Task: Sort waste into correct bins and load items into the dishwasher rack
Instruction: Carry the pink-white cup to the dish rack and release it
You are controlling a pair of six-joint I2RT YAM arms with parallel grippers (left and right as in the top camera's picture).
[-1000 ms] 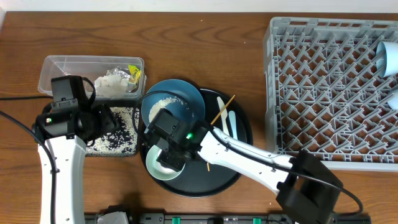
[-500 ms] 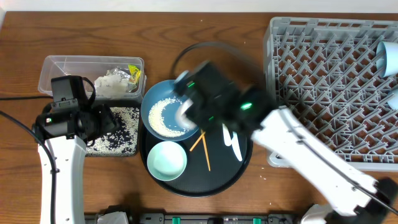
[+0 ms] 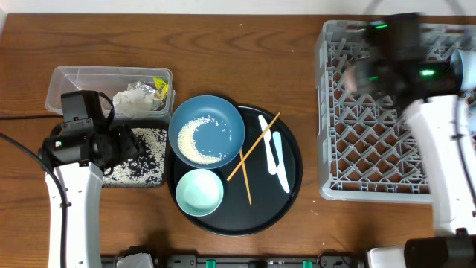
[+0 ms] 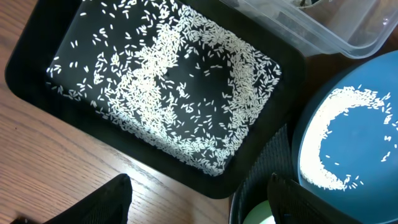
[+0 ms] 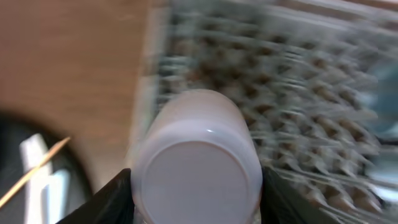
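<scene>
The robot's right gripper needs to swing to the right in the overhead view, go down onto the rack's wires beside the other cups and let go, since those cups sit in the rack.
My right gripper is shut on a small whitish cup, its base facing the camera. It hangs blurred over the left part of the grey dishwasher rack. My left gripper is open and holds nothing, hovering over the corner of the shallow black tray strewn with rice. The blue bowl holds a crescent of rice. Below it sits the pale-green bowl. Chopsticks and two pale knives lie beside them. The clear tub holds tissue and a wrapper.
The bowls, chopsticks and knives rest on a large round black tray. More white cups stand at the rack's far right edge. Bare wood lies between the round tray and the rack.
My right arm has swung from over the round tray, up and right, to above the rack with the cup in its jaws. The left arm has not moved.
</scene>
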